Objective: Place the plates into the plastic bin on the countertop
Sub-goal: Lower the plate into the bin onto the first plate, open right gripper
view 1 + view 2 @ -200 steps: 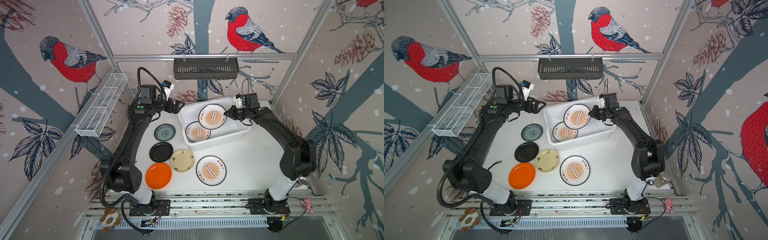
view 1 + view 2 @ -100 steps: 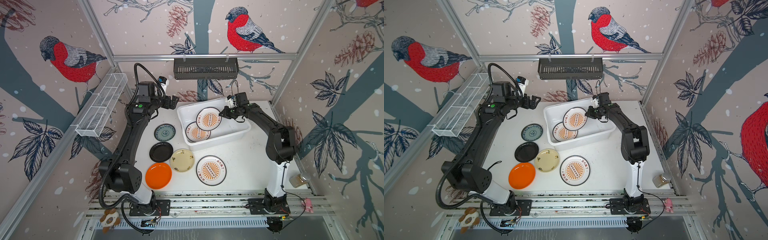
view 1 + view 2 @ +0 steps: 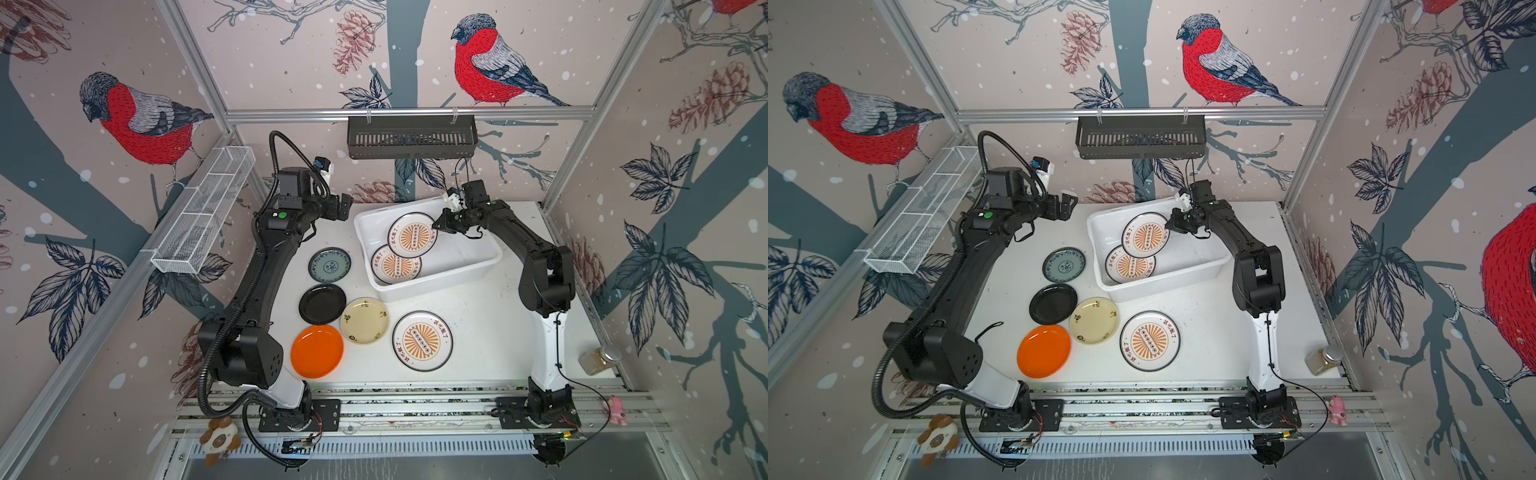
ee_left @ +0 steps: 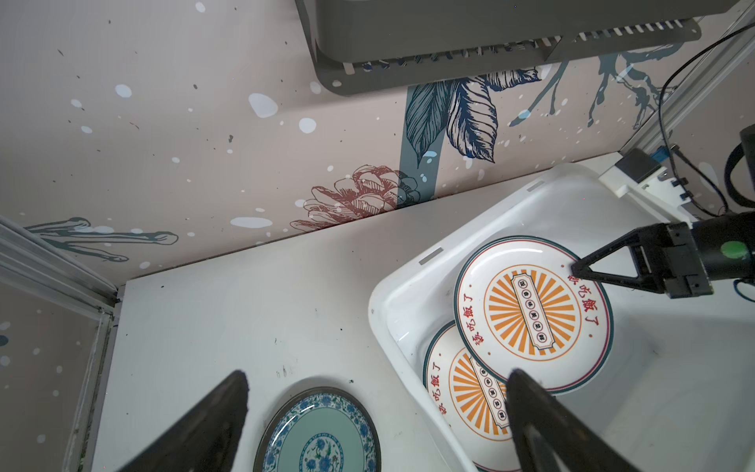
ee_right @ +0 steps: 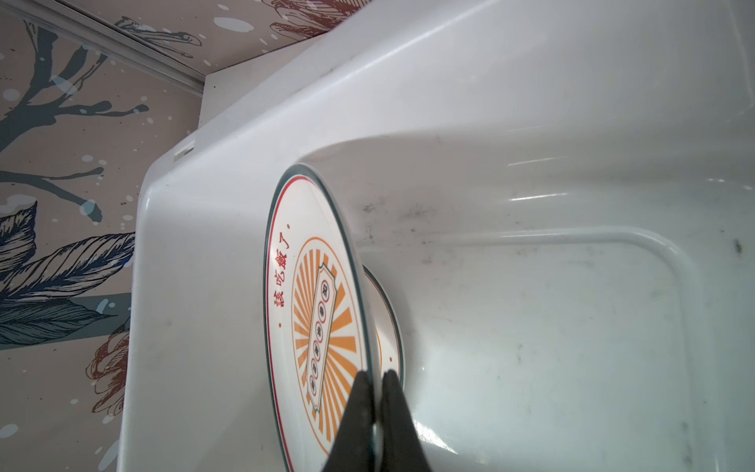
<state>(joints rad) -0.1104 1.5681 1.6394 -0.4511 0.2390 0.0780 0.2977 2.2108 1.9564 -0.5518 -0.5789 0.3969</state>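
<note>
I will lower my right gripper until the held plate rests on the second sunburst plate [image 3: 391, 265] [image 5: 386, 321], as that one already lies flat in the bin, then release the held plate's rim.
My right gripper [image 5: 374, 374] is shut on the rim of a sunburst plate [image 3: 412, 235], which it holds tilted over the white plastic bin [image 3: 440, 282]. In the bin a second sunburst plate [image 3: 395, 264] lies flat, partly under the held one. My left gripper [image 4: 378, 374] hangs open and holds nothing, beside the bin's back left corner, above the teal plate [image 4: 318, 433]. On the countertop [image 3: 478, 324] lie the teal [image 3: 329, 264], black [image 3: 322, 304], cream [image 3: 364, 321], orange [image 3: 317, 351] and a third sunburst plate [image 3: 422, 340].
A black slatted basket [image 3: 411, 137] hangs on the back wall above the bin. A white wire-mesh rack [image 3: 203, 216] runs along the left wall. A small glass jar [image 3: 598, 359] stands at the front right edge.
My right gripper has carried the sunburst plate a little to the left over the bin, and its elbow has sunk and swung inward. My left gripper has drawn slightly back and left, still open.
</note>
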